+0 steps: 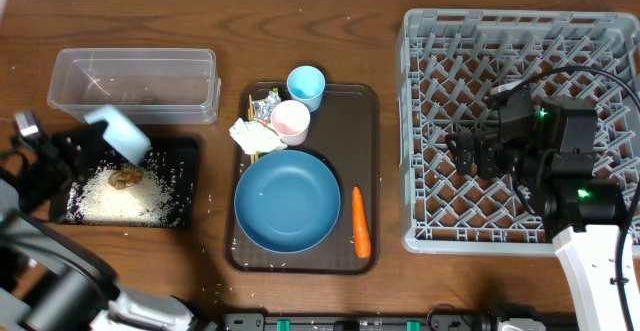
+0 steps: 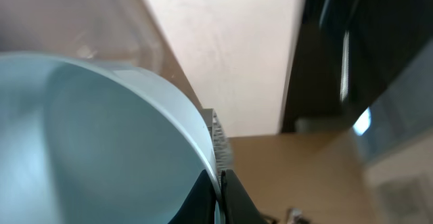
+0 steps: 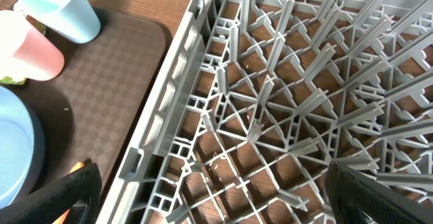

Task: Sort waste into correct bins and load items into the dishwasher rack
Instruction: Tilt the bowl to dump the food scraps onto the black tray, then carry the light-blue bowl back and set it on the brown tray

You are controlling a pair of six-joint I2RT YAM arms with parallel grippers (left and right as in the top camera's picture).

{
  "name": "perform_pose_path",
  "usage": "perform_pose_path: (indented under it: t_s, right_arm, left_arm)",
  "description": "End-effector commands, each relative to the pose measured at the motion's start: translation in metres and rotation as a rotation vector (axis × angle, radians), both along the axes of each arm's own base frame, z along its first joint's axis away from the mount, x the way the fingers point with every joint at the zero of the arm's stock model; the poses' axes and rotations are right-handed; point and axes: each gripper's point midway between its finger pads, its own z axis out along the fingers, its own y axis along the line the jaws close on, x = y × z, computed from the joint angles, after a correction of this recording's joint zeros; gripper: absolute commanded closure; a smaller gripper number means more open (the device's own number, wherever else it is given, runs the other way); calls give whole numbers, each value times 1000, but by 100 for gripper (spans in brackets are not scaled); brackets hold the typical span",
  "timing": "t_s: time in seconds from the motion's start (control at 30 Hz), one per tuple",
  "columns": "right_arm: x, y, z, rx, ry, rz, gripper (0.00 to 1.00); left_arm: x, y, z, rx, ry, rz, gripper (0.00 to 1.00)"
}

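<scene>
I will carry the emptied bowl over to the bare spot point(image 1: 347, 123) on the brown tray beside the pink cup, turn it upright, lower it and let it go, since the tray is to the right of my left gripper in the overhead view.
My left gripper point(image 2: 222, 198) is shut on the rim of the smaller light blue bowl point(image 2: 101, 149). It holds that bowl point(image 1: 120, 133) tipped over the shallow black tray point(image 1: 186, 151). White rice point(image 1: 115, 201) and a brownish food lump point(image 1: 126, 176) lie in that tray. The bowl's inside looks empty in the left wrist view. My right gripper point(image 3: 210, 198) hangs open over the left part of the grey dishwasher rack point(image 3: 270, 116), nothing between its fingers. The clear tub point(image 1: 135, 83) stands behind the black tray.
The brown serving tray point(image 1: 362, 106) holds the large dark blue bowl point(image 1: 287, 200), an orange carrot point(image 1: 361, 221), a pink cup point(image 1: 291, 120), a light blue cup point(image 1: 305, 86), a wrapper point(image 1: 265, 106), a white napkin point(image 1: 248, 136) and chopsticks point(image 1: 251, 121). Stray rice grains dot the table beside the trays.
</scene>
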Motion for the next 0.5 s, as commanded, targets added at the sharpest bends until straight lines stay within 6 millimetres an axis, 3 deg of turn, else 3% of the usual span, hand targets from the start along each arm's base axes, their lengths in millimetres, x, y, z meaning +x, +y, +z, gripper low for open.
perform_pose_path:
  t_s: [0.0, 0.07, 0.27, 0.47]
  right_arm:
    - [3, 4, 7, 6, -14, 4, 1]
    - [3, 4, 7, 6, -14, 4, 1]
    - [2, 4, 7, 6, -11, 4, 1]
    - [2, 4, 7, 6, -10, 4, 1]
  left_arm:
    - [6, -27, 60, 191, -149, -66, 94]
    - [11, -46, 69, 313, -122, -90, 94]
    - [27, -110, 66, 663, -15, -134, 94]
    - [38, -182, 40, 949, 32, -253, 94]
